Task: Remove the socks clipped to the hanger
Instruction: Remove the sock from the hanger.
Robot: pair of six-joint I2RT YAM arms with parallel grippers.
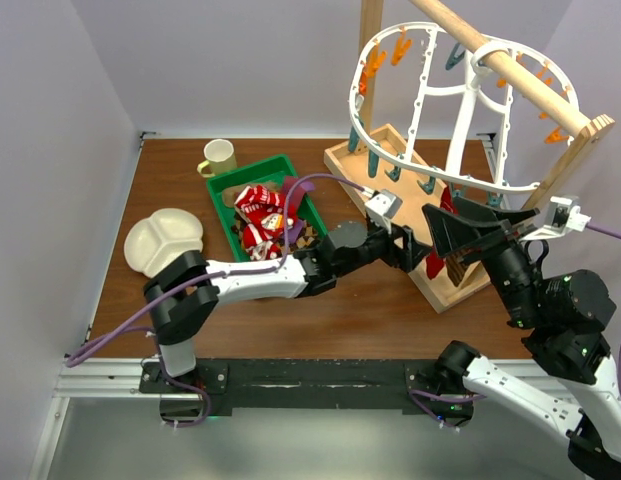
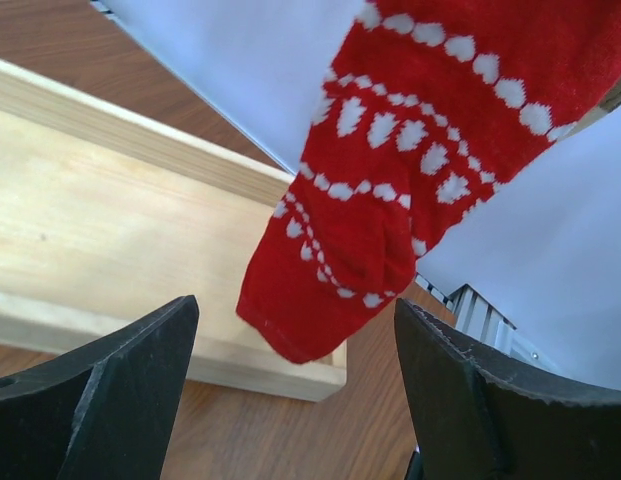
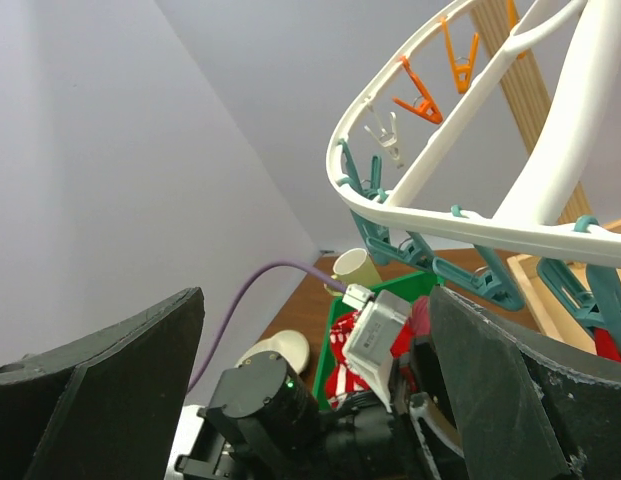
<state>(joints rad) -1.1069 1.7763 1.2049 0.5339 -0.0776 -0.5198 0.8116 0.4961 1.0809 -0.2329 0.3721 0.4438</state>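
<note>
The red sock's lower part hangs untouched between my spread fingers. I will move my left gripper to the right in the top view, farther over the sock.
One red sock [image 2: 390, 170] with white patterning hangs down from above, and its toe dangles between the spread fingers of my left gripper [image 2: 295, 330] without touching either. The clip holding it is out of that view. From above, the sock [image 1: 447, 203] hangs under the near rim of the white hanger [image 1: 460, 100], with my left gripper [image 1: 418, 248] open just to its left. My right gripper [image 1: 462, 240] is open close on the sock's other side, holding nothing. In the right wrist view the hanger [image 3: 470, 215] with teal and orange clips arcs above my right gripper [image 3: 315, 300].
A green bin [image 1: 226, 190] at the back left holds several red socks [image 1: 258, 215]. A cream cup [image 1: 219, 157] stands behind it and a white divided plate [image 1: 165, 240] lies at the left. The wooden stand's base [image 1: 390, 160] and rail [image 1: 510, 65] carry the hanger.
</note>
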